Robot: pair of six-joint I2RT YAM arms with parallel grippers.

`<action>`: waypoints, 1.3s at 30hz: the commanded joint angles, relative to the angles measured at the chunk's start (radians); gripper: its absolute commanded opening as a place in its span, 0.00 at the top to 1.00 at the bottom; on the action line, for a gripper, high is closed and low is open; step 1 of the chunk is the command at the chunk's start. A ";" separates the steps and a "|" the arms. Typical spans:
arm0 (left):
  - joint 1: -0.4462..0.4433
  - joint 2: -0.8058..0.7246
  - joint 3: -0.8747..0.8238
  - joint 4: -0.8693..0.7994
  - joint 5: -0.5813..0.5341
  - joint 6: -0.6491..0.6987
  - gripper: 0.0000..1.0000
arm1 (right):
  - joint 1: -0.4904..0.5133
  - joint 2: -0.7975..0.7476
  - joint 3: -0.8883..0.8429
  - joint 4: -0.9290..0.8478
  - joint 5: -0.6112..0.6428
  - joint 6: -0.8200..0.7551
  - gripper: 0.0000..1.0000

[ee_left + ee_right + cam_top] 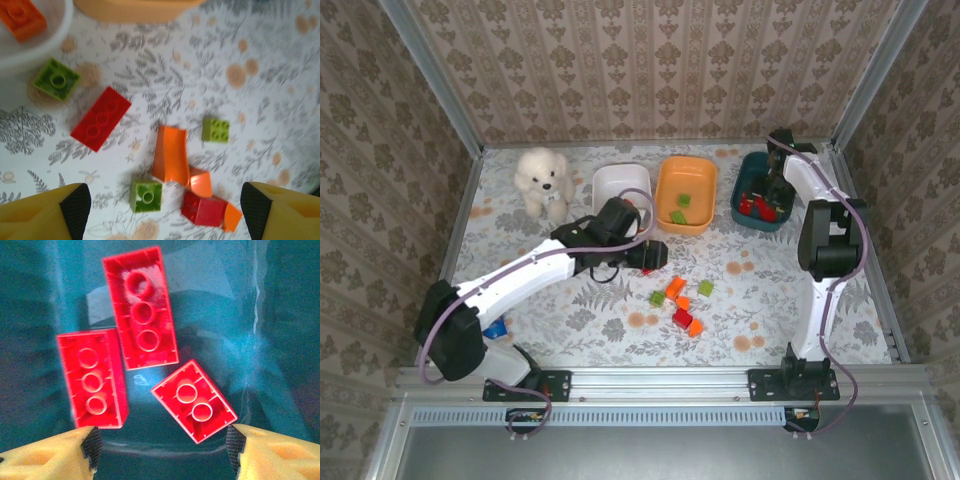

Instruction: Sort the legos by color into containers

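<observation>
The left gripper moves down and back toward my base onto the curved orange piece (675,287) next, since the white tub (610,180) already holds an orange brick.
Three tubs stand in a row at the back: white tub (610,180), orange tub (700,170) holding two green bricks (681,208), teal tub (752,165) holding red bricks (757,207). My right gripper (772,190) hangs open over the teal tub (280,315), above three red bricks (140,307) lying studs down, with nothing between its fingers. My left gripper (165,210) is open above the loose legos: a flat red brick (101,118), a curved orange piece (171,152), green bricks (146,196), a red block (206,210). An orange brick (20,17) lies in the white tub (45,42).
A white plush dog (544,180) sits at the back left beside the white tub. A blue packet (495,328) lies by the left arm's base. Aluminium rails and patterned walls enclose the floral table (770,300). The loose legos (680,305) cluster at the centre.
</observation>
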 commanded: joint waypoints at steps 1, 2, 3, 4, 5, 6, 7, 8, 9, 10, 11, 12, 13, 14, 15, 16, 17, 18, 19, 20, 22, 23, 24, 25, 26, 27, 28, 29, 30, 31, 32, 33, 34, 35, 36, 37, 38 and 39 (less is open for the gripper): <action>-0.042 0.037 0.065 -0.072 -0.015 0.086 0.19 | 0.022 -0.159 0.037 -0.033 0.001 -0.022 0.31; -0.054 0.055 0.075 -0.082 -0.014 0.104 0.20 | 0.028 -0.200 0.017 -0.022 0.001 -0.021 0.32; -0.072 0.079 0.094 -0.097 -0.017 0.128 0.20 | 0.037 -0.260 -0.020 0.000 -0.001 -0.019 0.32; -0.086 0.103 0.115 -0.115 -0.021 0.155 0.21 | 0.050 -0.328 -0.069 0.026 -0.004 -0.015 0.32; -0.098 0.132 0.135 -0.133 -0.023 0.178 0.21 | 0.061 -0.385 -0.118 0.050 -0.011 -0.007 0.32; -0.109 0.163 0.167 -0.156 -0.025 0.207 0.22 | 0.075 -0.462 -0.186 0.080 -0.021 0.001 0.32; -0.121 0.203 0.201 -0.181 -0.035 0.232 0.22 | 0.090 -0.538 -0.259 0.108 -0.032 0.012 0.32; -0.130 0.243 0.234 -0.206 -0.045 0.257 0.23 | 0.106 -0.616 -0.339 0.136 -0.053 0.031 0.32; -0.136 0.277 0.266 -0.226 -0.051 0.272 0.23 | 0.119 -0.686 -0.408 0.162 -0.078 0.046 0.32; -0.141 0.314 0.299 -0.244 -0.057 0.282 0.24 | 0.131 -0.781 -0.497 0.192 -0.108 0.067 0.32; -0.145 0.354 0.331 -0.263 -0.067 0.287 0.24 | 0.139 -0.873 -0.585 0.219 -0.145 0.089 0.31; -0.148 0.385 0.354 -0.276 -0.073 0.287 0.25 | 0.140 -0.955 -0.659 0.246 -0.177 0.109 0.31; -0.147 0.417 0.378 -0.288 -0.078 0.287 0.26 | 0.143 -1.057 -0.738 0.270 -0.214 0.131 0.30; -0.148 0.447 0.401 -0.299 -0.082 0.287 0.26 | 0.146 -1.152 -0.802 0.276 -0.240 0.154 0.28; -0.150 0.469 0.416 -0.305 -0.084 0.287 0.26 | 0.147 -1.236 -0.845 0.267 -0.257 0.174 0.26; -0.150 0.497 0.437 -0.312 -0.081 0.288 0.26 | 0.147 -1.322 -0.885 0.246 -0.281 0.196 0.24; -0.154 0.523 0.457 -0.323 -0.081 0.288 0.27 | 0.147 -1.393 -0.911 0.211 -0.304 0.214 0.23; -0.157 0.543 0.471 -0.334 -0.086 0.288 0.27 | 0.147 -1.437 -0.923 0.181 -0.317 0.226 0.23; -0.160 0.566 0.493 -0.354 -0.099 0.286 0.27 | 0.147 -1.486 -0.934 0.133 -0.334 0.240 0.23; -0.163 0.587 0.510 -0.372 -0.112 0.283 0.27 | 0.147 -1.524 -0.938 0.088 -0.347 0.251 0.23; -0.167 0.614 0.531 -0.396 -0.124 0.276 0.26 | 0.147 -1.579 -0.941 0.024 -0.362 0.263 0.23; -0.168 0.625 0.538 -0.403 -0.130 0.271 0.25 | 0.147 -1.600 -0.940 -0.001 -0.363 0.267 0.23; -0.169 0.633 0.540 -0.404 -0.128 0.267 0.25 | 0.148 -1.613 -0.939 -0.016 -0.362 0.268 0.23; -0.170 0.640 0.540 -0.404 -0.124 0.263 0.25 | 0.148 -1.619 -0.938 -0.025 -0.364 0.270 0.23; -0.172 0.646 0.540 -0.402 -0.118 0.258 0.25 | 0.148 -1.621 -0.935 -0.030 -0.364 0.270 0.24; -0.172 0.654 0.540 -0.401 -0.112 0.255 0.27 | 0.148 -1.617 -0.930 -0.029 -0.364 0.270 0.24; -0.174 0.662 0.540 -0.401 -0.107 0.248 0.28 | 0.148 -1.612 -0.926 -0.024 -0.365 0.270 0.24; -0.175 0.672 0.540 -0.405 -0.104 0.240 0.30 | 0.147 -1.607 -0.920 -0.017 -0.362 0.270 0.24; -0.175 0.680 0.540 -0.405 -0.101 0.235 0.32 | 0.147 -1.600 -0.915 -0.011 -0.361 0.270 0.24; -0.176 0.688 0.540 -0.405 -0.099 0.230 0.33 | 0.148 -1.593 -0.909 -0.002 -0.362 0.267 0.24; -0.176 0.694 0.538 -0.404 -0.097 0.225 0.36 | 0.148 -1.584 -0.902 0.004 -0.363 0.262 0.24; -0.178 0.698 0.537 -0.402 -0.097 0.220 0.38 | 0.147 -1.574 -0.898 0.007 -0.364 0.258 0.25; -0.179 0.701 0.536 -0.398 -0.097 0.218 0.40 | 0.148 -1.565 -0.894 0.010 -0.364 0.253 0.25; -0.181 0.704 0.533 -0.395 -0.098 0.213 0.43 | 0.148 -1.558 -0.890 0.012 -0.364 0.249 0.25; -0.183 0.707 0.531 -0.390 -0.098 0.211 0.45 | 0.147 -1.553 -0.889 0.014 -0.366 0.245 0.25; -0.186 0.709 0.531 -0.386 -0.098 0.208 0.46 | 0.148 -1.548 -0.887 0.017 -0.369 0.244 0.25; -0.187 0.712 0.528 -0.382 -0.100 0.207 0.49 | 0.147 -1.545 -0.888 0.019 -0.369 0.243 0.25; -0.189 0.713 0.528 -0.378 -0.104 0.205 0.53 | 0.148 -1.543 -0.886 0.019 -0.370 0.243 0.25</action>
